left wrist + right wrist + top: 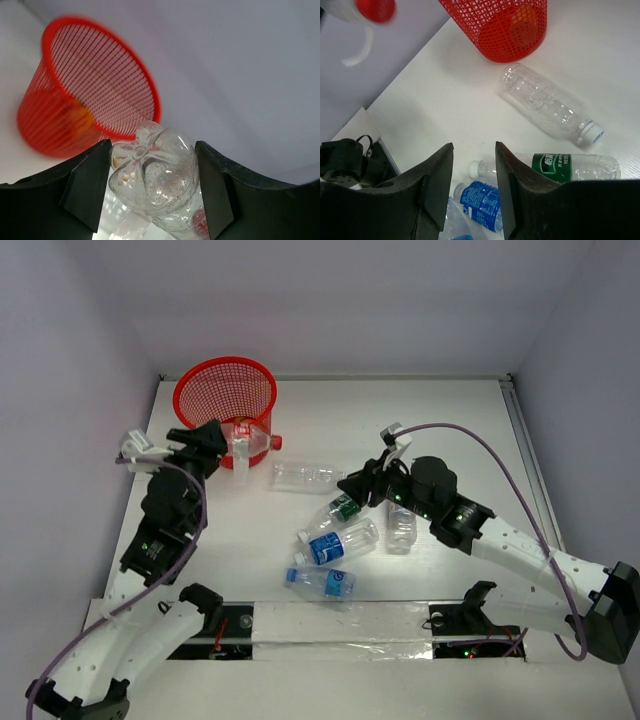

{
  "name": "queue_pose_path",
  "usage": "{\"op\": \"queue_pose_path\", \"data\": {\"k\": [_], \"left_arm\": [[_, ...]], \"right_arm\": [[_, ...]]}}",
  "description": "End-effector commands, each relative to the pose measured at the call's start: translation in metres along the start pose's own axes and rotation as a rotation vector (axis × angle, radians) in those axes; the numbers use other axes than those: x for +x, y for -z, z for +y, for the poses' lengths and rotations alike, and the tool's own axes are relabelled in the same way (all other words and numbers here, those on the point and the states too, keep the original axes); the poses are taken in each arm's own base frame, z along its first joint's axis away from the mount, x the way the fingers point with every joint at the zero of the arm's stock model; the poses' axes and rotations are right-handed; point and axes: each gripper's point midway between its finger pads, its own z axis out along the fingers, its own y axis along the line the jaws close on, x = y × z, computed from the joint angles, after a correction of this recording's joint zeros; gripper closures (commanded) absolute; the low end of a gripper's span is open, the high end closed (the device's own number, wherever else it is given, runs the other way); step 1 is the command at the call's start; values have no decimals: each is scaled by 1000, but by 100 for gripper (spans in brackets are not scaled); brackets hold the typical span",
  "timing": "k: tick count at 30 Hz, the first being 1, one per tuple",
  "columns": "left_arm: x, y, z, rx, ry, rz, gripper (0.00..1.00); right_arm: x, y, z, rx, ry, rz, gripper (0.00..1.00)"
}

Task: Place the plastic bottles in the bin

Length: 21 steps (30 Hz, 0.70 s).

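Observation:
The clear bottle still hangs short of the red mesh bin's rim, so my left gripper will next carry it outward over the red mesh bin's opening [224, 392] [102, 77] to let go of it.
My left gripper [222, 447] is shut on a clear plastic bottle with a red cap [252, 445], held just in front of the red mesh bin [225, 390]. In the left wrist view both fingers press the bottle's base [155, 175], with the bin [90, 90] behind. My right gripper [356, 487] hangs open and empty [474, 150] above the loose bottles: a green-label bottle [570, 167], a blue-label bottle [480, 200] and an unlabelled clear bottle [545, 105]. Something orange [525, 15] shows through the bin's mesh.
More bottles lie mid-table: a second blue-label one [325, 582] near the front rail and a clear one [400, 525] under the right arm. White walls close in the table on three sides. The arm bases and cables sit along the near edge.

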Motion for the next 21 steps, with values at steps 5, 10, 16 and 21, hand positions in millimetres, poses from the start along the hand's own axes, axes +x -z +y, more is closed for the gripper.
{"op": "queue_pose_path", "data": {"k": [5, 10, 16, 21], "left_arm": [[-55, -50, -113, 70, -289, -63, 55], [-57, -110, -102, -33, -420, -79, 55], [-57, -158, -45, -224, -561, -68, 56], [-47, -179, -15, -297, -631, -40, 54]], "right_arm": [[-4, -9, 0, -3, 1, -24, 56], [-10, -1, 2, -1, 7, -43, 56], [-18, 8, 5, -7, 9, -72, 56], [-16, 8, 5, -11, 9, -66, 56]]}}
